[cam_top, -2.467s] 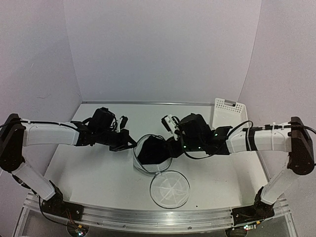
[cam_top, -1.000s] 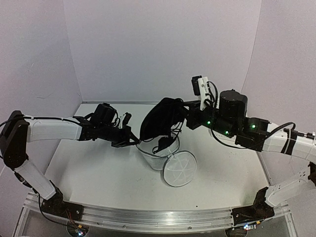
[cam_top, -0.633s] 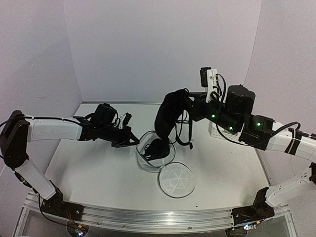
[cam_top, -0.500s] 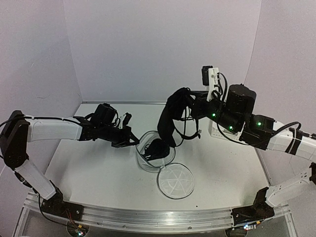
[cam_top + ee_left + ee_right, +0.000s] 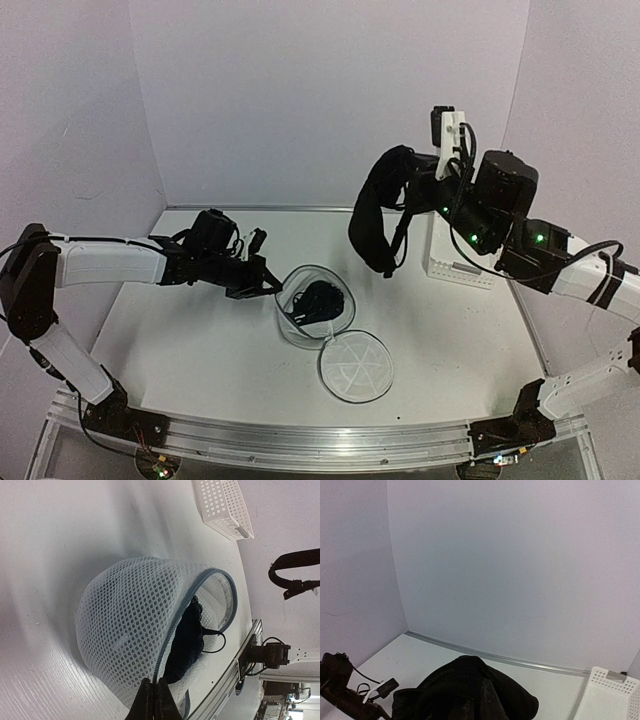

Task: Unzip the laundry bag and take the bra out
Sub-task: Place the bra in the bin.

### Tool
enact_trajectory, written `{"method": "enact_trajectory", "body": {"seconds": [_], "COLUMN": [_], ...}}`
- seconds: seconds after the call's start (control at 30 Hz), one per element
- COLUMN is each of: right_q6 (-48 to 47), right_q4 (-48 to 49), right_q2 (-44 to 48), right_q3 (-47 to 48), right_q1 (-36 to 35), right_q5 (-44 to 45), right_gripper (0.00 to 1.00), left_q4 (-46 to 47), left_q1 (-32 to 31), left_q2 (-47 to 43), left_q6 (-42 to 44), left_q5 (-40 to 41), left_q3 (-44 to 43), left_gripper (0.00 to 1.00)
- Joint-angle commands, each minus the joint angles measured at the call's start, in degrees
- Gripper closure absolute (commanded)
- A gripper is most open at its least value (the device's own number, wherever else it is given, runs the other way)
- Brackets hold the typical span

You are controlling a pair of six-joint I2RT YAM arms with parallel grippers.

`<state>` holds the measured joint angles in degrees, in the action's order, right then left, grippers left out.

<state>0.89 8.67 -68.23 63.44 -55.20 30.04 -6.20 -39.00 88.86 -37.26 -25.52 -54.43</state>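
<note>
My right gripper needs to carry the free-hanging bra to its right in the top view, where the white basket (image 5: 446,248) (image 5: 604,704) is below it, then lower it inside and let go.
The laundry bag (image 5: 300,325) stands open at table centre, its round lid (image 5: 355,367) lying flat in front. My left gripper (image 5: 265,286) is shut on the bag's left rim; in the left wrist view its fingertips (image 5: 154,701) pinch the mesh wall (image 5: 125,630) by the zipper edge. My right gripper (image 5: 415,188) is raised high to the right, shut on the black bra (image 5: 374,215), which hangs free above the table. The bra (image 5: 465,692) hides the right fingers in the right wrist view. Another dark fabric piece (image 5: 187,637) with a thin strap lies inside the bag.
A white basket (image 5: 455,262) with holes stands flat on the table at the back right, under the right arm; it also shows in the left wrist view (image 5: 222,505) and the right wrist view (image 5: 607,695). Walls close in the table's back and sides.
My right gripper has risen and swung right with the bra, pulling it fully out of the bag. The lid has dropped flat on the table. The left gripper has stayed on the rim.
</note>
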Motion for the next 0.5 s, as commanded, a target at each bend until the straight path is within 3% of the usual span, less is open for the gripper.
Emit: {"method": "enact_trajectory", "body": {"seconds": [0.0, 0.47], "right_q6": [-9.9, -20.6], "right_q4": [2.2, 2.3], "right_q2": [-1.0, -7.5], "right_q3": [4.4, 8.7], "right_q1": [0.2, 10.9], "right_q5": [9.3, 19.4], "right_gripper": [1.00, 1.00], "left_q4": [0.3, -0.2], "left_q1": [-0.2, -0.2], "left_q2": [-0.7, -1.9], "left_q6": [1.6, 2.3], "left_q5": [-0.2, 0.1], "left_q3": [-1.9, -1.2], "left_gripper": [1.00, 1.00]}}
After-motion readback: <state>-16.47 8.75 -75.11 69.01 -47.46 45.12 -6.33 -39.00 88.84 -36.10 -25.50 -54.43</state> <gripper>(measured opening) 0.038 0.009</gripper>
